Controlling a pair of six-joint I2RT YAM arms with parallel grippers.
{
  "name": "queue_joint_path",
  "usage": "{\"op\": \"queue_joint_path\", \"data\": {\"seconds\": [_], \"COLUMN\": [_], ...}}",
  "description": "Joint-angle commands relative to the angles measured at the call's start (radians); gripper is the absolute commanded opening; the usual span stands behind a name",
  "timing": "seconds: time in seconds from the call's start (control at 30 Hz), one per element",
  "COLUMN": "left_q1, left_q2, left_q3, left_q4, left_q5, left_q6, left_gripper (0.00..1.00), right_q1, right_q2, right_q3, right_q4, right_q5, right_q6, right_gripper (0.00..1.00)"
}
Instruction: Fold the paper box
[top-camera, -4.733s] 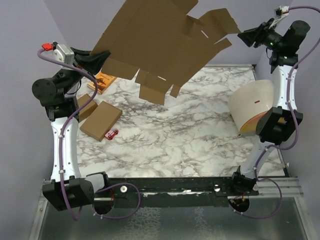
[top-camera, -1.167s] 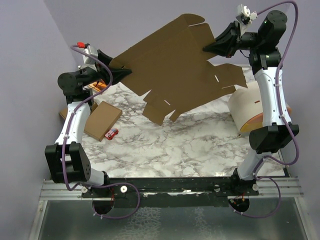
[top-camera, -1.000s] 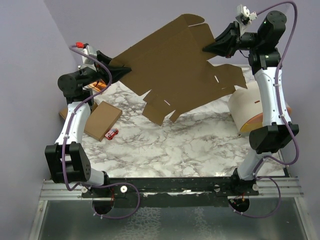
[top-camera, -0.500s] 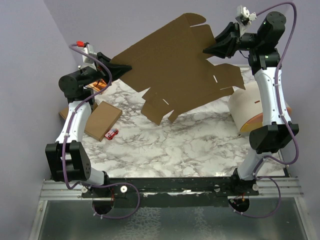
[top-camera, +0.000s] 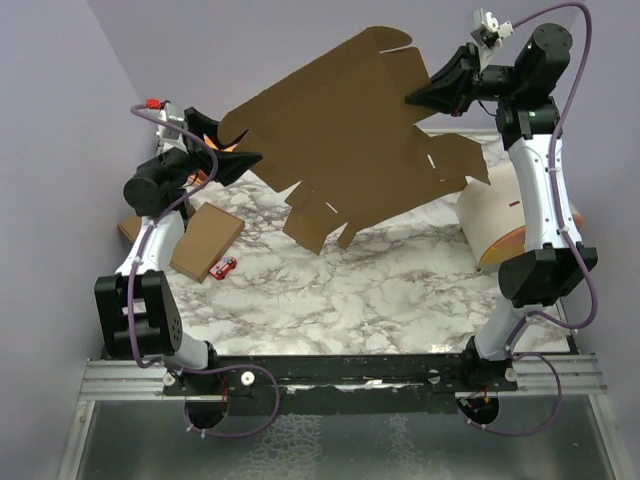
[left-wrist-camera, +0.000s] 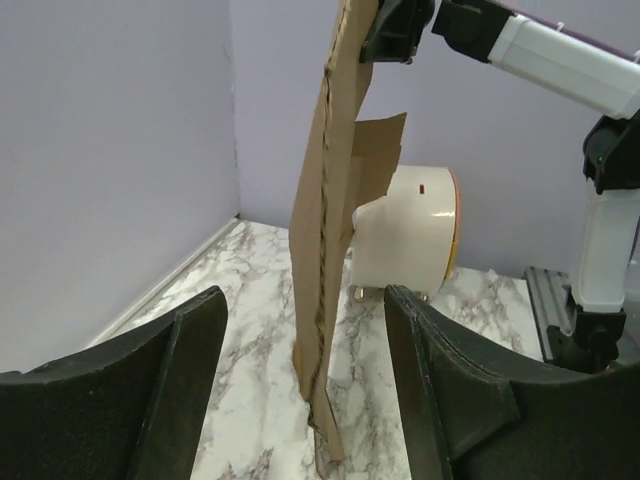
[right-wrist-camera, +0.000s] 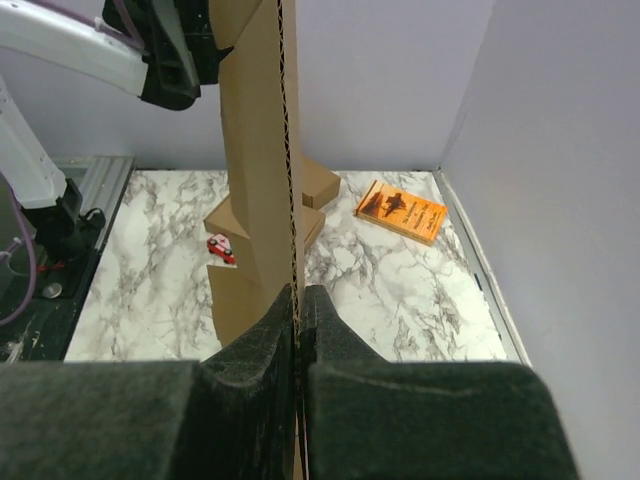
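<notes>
I should move my left gripper to the right in the top view onto the paper box's loose edge (top-camera: 243, 143) (left-wrist-camera: 322, 320) and close it, because that edge stands untouched between its fingers.
The paper box (top-camera: 350, 130) is a large flat brown cardboard sheet with flaps, hanging tilted in the air over the back of the table. My right gripper (top-camera: 415, 100) is shut on its upper right edge; in the right wrist view the jaws (right-wrist-camera: 298, 295) pinch the corrugated edge of the paper box (right-wrist-camera: 250, 150). My left gripper (top-camera: 245, 150) stands open at the sheet's left corner. In the left wrist view its fingers (left-wrist-camera: 190, 340) are spread wide, and the edge of the paper box (left-wrist-camera: 325, 250) stands in the gap, touching neither finger.
A small folded cardboard box (top-camera: 200, 240) and a red toy car (top-camera: 225, 266) lie at the table's left. An orange book (right-wrist-camera: 400, 210) lies by the back left wall. A white and orange round object (top-camera: 505, 215) stands at the right. Purple walls close in.
My left gripper has opened and let go of the sheet's left corner, and has come down. The sheet now hangs from the right gripper alone, hardly shifted.
</notes>
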Motion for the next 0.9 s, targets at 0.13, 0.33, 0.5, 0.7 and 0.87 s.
{"op": "queue_joint_path", "data": {"seconds": [0.13, 0.33, 0.5, 0.7, 0.87], "left_q1": [-0.026, -0.084, -0.117, -0.127, -0.142], "left_q2": [0.066, 0.016, -0.024, 0.006, 0.031], "left_q3": [-0.073, -0.127, -0.146, -0.1, -0.064], "left_q4": [0.372, 0.213, 0.047, 0.038, 0.031], "left_q5": [-0.127, -0.196, -0.232, -0.209, -0.198], "left_q6": [-0.242, -0.055, 0.088, 0.066, 0.06], "left_gripper": [0.7, 0.71, 0.64, 0.51, 0.38], "right_q1": [-0.007, -0.007, -0.007, -0.007, -0.007], "right_q2": [0.006, 0.005, 0.006, 0.005, 0.0], "right_q3": [0.005, 0.0, -0.001, -0.008, -0.019], "right_q4": [0.067, 0.074, 0.075, 0.076, 0.076], "right_q5": [0.008, 0.013, 0.015, 0.011, 0.005], "right_q6": [0.065, 0.073, 0.077, 0.076, 0.071], "right_gripper": [0.01, 0.01, 0.01, 0.01, 0.01]}}
